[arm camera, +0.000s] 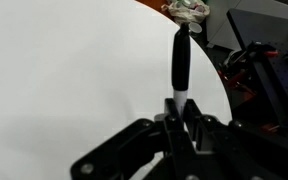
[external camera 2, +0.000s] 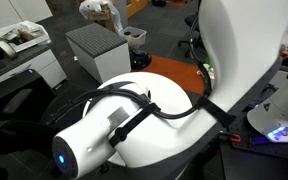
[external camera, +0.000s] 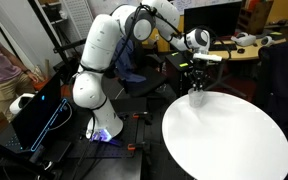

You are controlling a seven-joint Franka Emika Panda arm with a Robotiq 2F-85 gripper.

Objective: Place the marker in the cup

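Note:
I need to lower the marker a little with my gripper over the cup at the table's rim (external camera: 196, 98) (arm camera: 189, 11) next, and then open my gripper.
In the wrist view my gripper (arm camera: 177, 112) is shut on the marker (arm camera: 182, 60), a thin dark pen with a white band near the jaws. It sticks out past the fingertips over the round white table (arm camera: 74, 70). The cup (arm camera: 189, 9), small and translucent, sits at the table's far edge under the gripper. In an exterior view the gripper (external camera: 197, 82) hangs just above the cup (external camera: 197, 97) at the far rim of the table (external camera: 229, 140). The marker is too small to make out there.
The robot's base and a lit dark box (external camera: 44, 115) stand beside the table. A desk with clutter (external camera: 246, 42) lies behind it. In an exterior view the white arm (external camera 2: 134, 125) fills the foreground and hides part of the table; a grey crate (external camera 2: 96, 48) stands beyond.

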